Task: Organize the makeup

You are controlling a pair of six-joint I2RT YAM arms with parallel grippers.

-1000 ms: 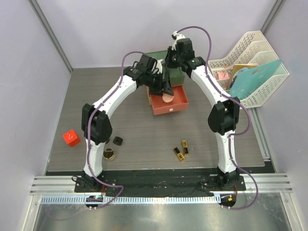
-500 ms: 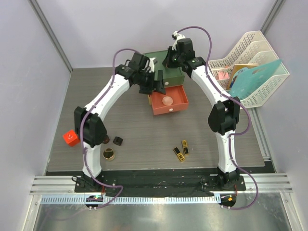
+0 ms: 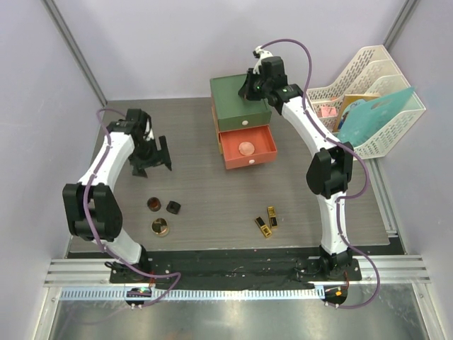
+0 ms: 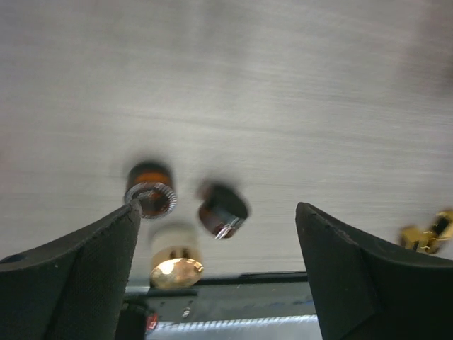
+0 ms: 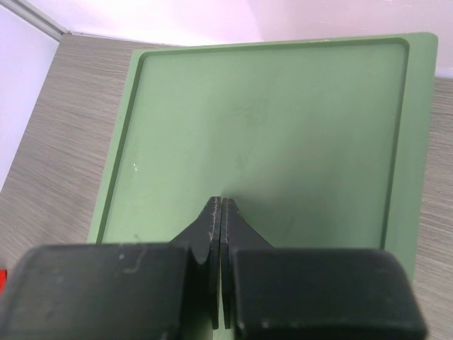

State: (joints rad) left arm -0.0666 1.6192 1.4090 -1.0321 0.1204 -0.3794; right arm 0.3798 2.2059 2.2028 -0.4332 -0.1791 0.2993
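Next, my left gripper lowers and moves back to close around the brown jar's sides, since the jar stands below the open fingers, nearer the table's near edge.
The round peach compact [image 3: 245, 148] lies in the open orange drawer [image 3: 263, 157] of the green-topped drawer box [image 3: 237, 99]. Three small jars stand at front left: a brown open one [image 3: 153, 204] [image 4: 150, 193], a dark one [image 3: 173, 207] [image 4: 223, 210] and a gold-lidded one [image 3: 161, 227] [image 4: 175, 261]. Two gold-black lipsticks [image 3: 267, 221] [image 4: 428, 235] lie at front centre. My left gripper [image 3: 152, 157] [image 4: 216, 212] is open and empty, above the table behind the jars. My right gripper [image 3: 252, 90] [image 5: 222, 202] is shut, its tips on the green box top [image 5: 269, 120]. No tubes are in view.
A white mesh basket [image 3: 386, 134] with a teal folder and papers stands at the back right. Grey walls close in the left, back and right sides. A black strip and metal rail [image 3: 233, 287] run along the near edge.
My left arm has left the orange drawer, with the peach compact staying inside, and has swung left and nearer, above the jars. It now hides the red cube. The right arm has not moved.
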